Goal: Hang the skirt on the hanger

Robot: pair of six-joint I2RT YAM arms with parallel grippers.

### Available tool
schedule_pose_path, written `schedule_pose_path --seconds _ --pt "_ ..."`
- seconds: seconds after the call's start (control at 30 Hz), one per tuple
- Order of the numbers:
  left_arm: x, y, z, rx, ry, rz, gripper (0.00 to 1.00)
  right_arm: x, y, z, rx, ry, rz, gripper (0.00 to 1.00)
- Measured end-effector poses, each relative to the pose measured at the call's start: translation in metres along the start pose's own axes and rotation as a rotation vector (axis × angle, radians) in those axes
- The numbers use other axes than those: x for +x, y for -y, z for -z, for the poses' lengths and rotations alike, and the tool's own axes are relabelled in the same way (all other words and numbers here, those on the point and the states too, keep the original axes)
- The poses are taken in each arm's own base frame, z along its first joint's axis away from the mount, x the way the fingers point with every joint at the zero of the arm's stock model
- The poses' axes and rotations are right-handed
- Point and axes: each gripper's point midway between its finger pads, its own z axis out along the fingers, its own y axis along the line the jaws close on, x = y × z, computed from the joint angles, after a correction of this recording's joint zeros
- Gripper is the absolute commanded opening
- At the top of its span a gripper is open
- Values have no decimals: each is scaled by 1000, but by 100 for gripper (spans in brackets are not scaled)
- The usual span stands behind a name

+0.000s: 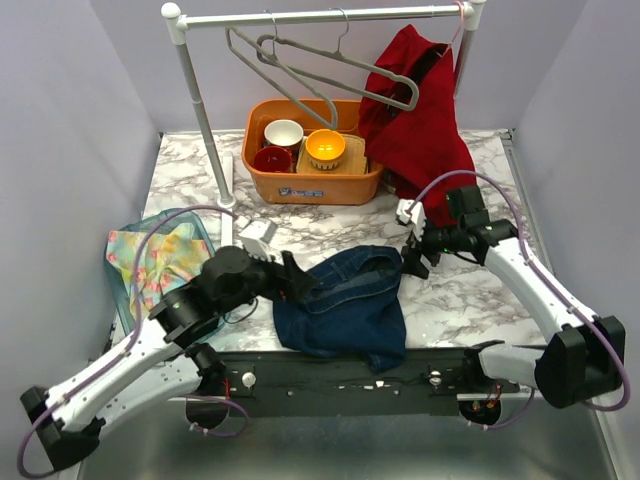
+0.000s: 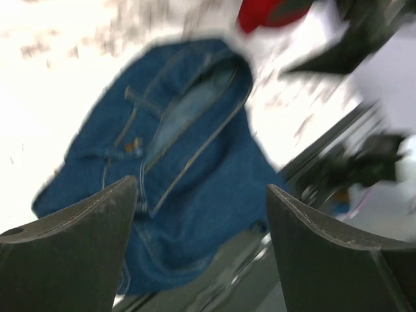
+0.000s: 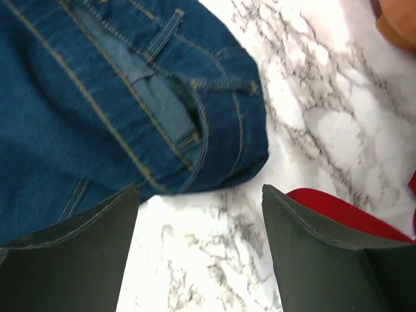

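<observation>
The robot's right gripper is by the waistband's opposite end, so the left gripper will next go down to the waistband's folded end (image 1: 308, 299) (image 2: 138, 171) beside the brass button.
The skirt (image 1: 345, 305) is blue denim and lies crumpled at the front middle of the marble table, its hem hanging over the near edge. Grey hangers (image 1: 300, 75) hang empty on the white rail (image 1: 320, 15) at the back. My left gripper (image 1: 300, 285) is open at the skirt's left edge; in the left wrist view the skirt (image 2: 188, 149) lies beyond the spread left gripper (image 2: 201, 195). My right gripper (image 1: 415, 260) is open beside the skirt's upper right corner. In the right wrist view the waistband (image 3: 214, 130) lies just ahead of the right gripper (image 3: 200, 195), over bare marble.
A red garment (image 1: 420, 120) hangs at the rail's right end and reaches the table near my right arm. An orange basket (image 1: 320, 185) with bowls stands at the back middle. A pastel cloth (image 1: 155, 255) lies in a bin at the left. A small white camera on my left wrist is by the rail's post.
</observation>
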Motion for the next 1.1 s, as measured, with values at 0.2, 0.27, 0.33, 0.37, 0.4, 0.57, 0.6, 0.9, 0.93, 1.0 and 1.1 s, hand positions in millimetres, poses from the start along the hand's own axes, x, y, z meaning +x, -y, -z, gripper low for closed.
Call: schedule_pose_path --seconds 0.2,0.27,0.33,0.37,0.4,0.57,0.6,0.9,0.93,1.0,1.1 --pt "58 -22 -23 -154 -210 -113 86 -15 9 -26 5 -43 4 83" --pt "69 -35 -28 -230 -243 -152 84 -12 12 -35 11 -70 -11 83" --pt "75 -46 -32 -285 -262 -176 82 -6 14 -42 18 -97 -28 82" --pt "79 -51 -34 -314 -276 -188 80 -4 16 -45 24 -108 -37 82" --pt "82 -56 -36 -338 -288 -200 80 -3 17 -47 32 -115 -40 80" --pt "94 -68 -43 -394 -334 -227 79 4 23 -58 61 -147 -61 78" --pt "96 -68 -44 -398 -341 -230 79 5 23 -60 64 -150 -62 78" --pt "110 -92 -58 -524 -371 -262 41 22 35 -62 155 -207 -111 55" --pt "110 -94 -59 -534 -374 -264 35 23 37 -62 168 -212 -115 52" --pt "112 -97 -59 -552 -377 -266 18 25 40 -62 185 -221 -126 42" --pt "108 -98 -58 -560 -361 -269 4 29 42 -62 205 -235 -135 17"
